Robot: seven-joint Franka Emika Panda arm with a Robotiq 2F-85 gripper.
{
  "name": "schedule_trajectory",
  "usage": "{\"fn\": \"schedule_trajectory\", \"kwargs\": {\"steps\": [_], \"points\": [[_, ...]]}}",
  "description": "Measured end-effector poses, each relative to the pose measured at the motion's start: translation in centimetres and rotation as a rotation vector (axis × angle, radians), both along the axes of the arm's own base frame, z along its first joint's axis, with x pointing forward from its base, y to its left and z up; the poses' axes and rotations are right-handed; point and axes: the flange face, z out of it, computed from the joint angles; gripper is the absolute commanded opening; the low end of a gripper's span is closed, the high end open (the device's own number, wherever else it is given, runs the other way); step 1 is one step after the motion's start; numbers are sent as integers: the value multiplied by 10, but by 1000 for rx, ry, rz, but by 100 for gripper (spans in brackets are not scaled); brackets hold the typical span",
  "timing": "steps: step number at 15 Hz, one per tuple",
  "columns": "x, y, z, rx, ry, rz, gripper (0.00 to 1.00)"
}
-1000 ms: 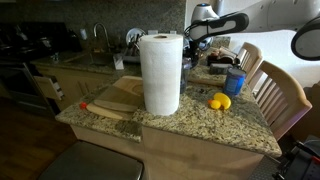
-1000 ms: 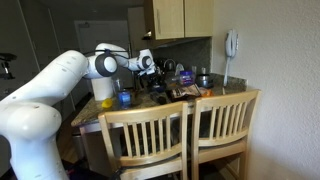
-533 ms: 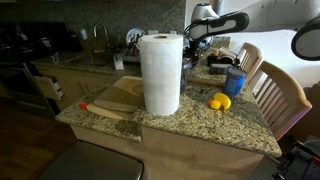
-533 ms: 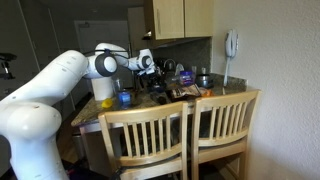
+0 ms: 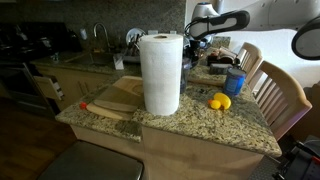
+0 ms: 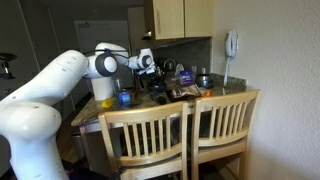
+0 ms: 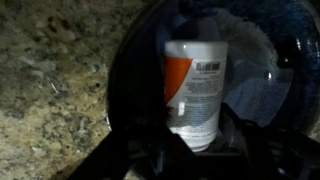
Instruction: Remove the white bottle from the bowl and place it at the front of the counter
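Note:
I will next lift my gripper from the bowl, bring it back, lower the bottle and then let go of it, because the counter (image 5: pixel 240 98) beside the blue container is back of my gripper.
In the wrist view the white bottle (image 7: pixel 195 90), with an orange patch and printed text, stands inside a dark round bowl (image 7: pixel 124 62) on the speckled granite counter (image 7: pixel 50 90). My gripper (image 7: pixel 195 142) reaches down into the bowl, and its dark fingers (image 7: pixel 150 152) press against the bottle's lower end from both sides. In both exterior views the gripper (image 5: pixel 193 40) (image 6: pixel 157 80) hangs over the back of the counter (image 5: pixel 180 125); bottle and bowl are hidden there.
A tall white paper towel roll (image 5: pixel 160 73) stands mid-counter beside a wooden cutting board (image 5: pixel 110 100). A yellow rubber duck (image 5: pixel 219 101) and a blue cylindrical container (image 5: pixel 235 82) sit near the gripper. Two wooden chairs (image 6: pixel 190 130) stand against the counter's edge.
The jaws have closed onto the bottle over the last second. The arm has not visibly moved in the exterior views.

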Motion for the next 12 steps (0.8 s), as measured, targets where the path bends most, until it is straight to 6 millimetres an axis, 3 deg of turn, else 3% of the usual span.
{"fn": "schedule_trajectory", "kwargs": {"steps": [2, 4, 8, 12], "points": [[2, -1, 9, -10, -30, -2, 30], [7, 0, 41, -45, -137, -5, 30], [-1, 13, 142, -127, -315, 12, 30], [-38, 29, 229, -146, -288, 21, 30]]}}
